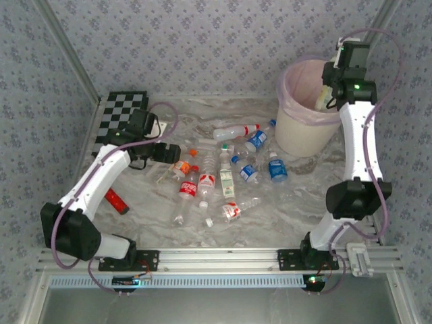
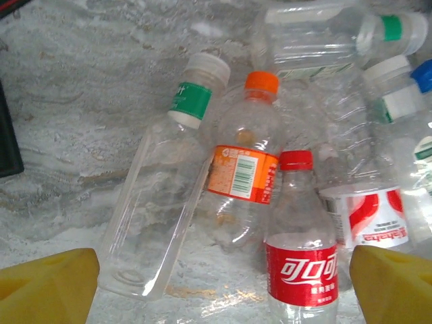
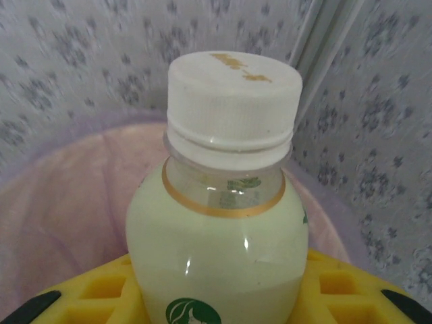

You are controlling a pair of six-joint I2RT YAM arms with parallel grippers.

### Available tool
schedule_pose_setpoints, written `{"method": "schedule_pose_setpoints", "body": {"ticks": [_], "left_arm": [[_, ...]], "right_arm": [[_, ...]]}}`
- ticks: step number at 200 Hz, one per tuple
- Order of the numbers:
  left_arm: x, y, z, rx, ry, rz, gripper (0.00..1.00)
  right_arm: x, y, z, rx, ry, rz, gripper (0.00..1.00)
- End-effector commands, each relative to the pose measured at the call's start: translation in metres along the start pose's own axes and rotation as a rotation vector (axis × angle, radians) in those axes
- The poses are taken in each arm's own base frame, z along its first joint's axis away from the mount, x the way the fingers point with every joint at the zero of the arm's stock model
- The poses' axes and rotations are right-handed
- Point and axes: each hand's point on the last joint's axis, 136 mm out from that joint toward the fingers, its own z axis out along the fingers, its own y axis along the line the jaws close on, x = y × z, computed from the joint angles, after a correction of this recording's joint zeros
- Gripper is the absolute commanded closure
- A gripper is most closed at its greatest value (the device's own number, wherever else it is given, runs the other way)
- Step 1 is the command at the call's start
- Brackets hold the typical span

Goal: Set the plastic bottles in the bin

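Note:
My right gripper lowers the upright pale-green bottle through the bin's pink-lined opening [image 1: 307, 86] [image 3: 74, 209] below the gripper next and releases it inside the liner.
Several plastic bottles [image 1: 223, 175] lie scattered mid-table. My left gripper [image 1: 177, 156] hovers open over their left side. Between its yellow fingertips [image 2: 47, 287] lie a clear green-labelled bottle [image 2: 162, 202], an orange-capped bottle [image 2: 246, 162] and a red-labelled bottle [image 2: 300, 270], none of them gripped. My right gripper [image 1: 326, 96] is raised above the bin [image 1: 297, 131], a cream bucket with a pink liner [image 3: 61, 202]. It is shut on a pale-green bottle [image 3: 223, 202] with a white cap, held upright over the bin's opening.
A black-and-white chequered board [image 1: 121, 111] lies at the back left. A small red object [image 1: 116, 200] rests beside the left arm. Patterned walls close in the table on three sides, and a metal rail [image 1: 216, 260] runs along the front.

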Motion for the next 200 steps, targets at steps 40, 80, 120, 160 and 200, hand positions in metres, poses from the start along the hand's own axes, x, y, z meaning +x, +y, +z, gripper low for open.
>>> {"method": "schedule_pose_setpoints", "body": {"ticks": [40, 80, 120, 160, 200], "left_arm": [[0.011, 0.002, 0.005, -0.010, 0.075, 0.005, 0.12], [0.028, -0.013, 0.000, 0.033, 0.119, 0.014, 0.18], [0.053, -0.029, 0.002, 0.069, 0.201, 0.015, 0.21], [0.069, -0.034, 0.006, 0.096, 0.232, -0.009, 0.19], [0.067, -0.024, 0.010, 0.040, 0.212, -0.002, 0.12]], "right_arm": [[0.082, 0.020, 0.075, -0.104, 0.376, -0.062, 1.00], [0.143, 0.043, 0.108, -0.192, 0.582, -0.069, 1.00], [0.185, 0.053, 0.125, -0.209, 0.680, -0.052, 0.92], [0.179, 0.051, 0.129, -0.209, 0.632, -0.004, 0.59], [0.130, 0.038, 0.096, -0.192, 0.532, -0.018, 0.10]]}}
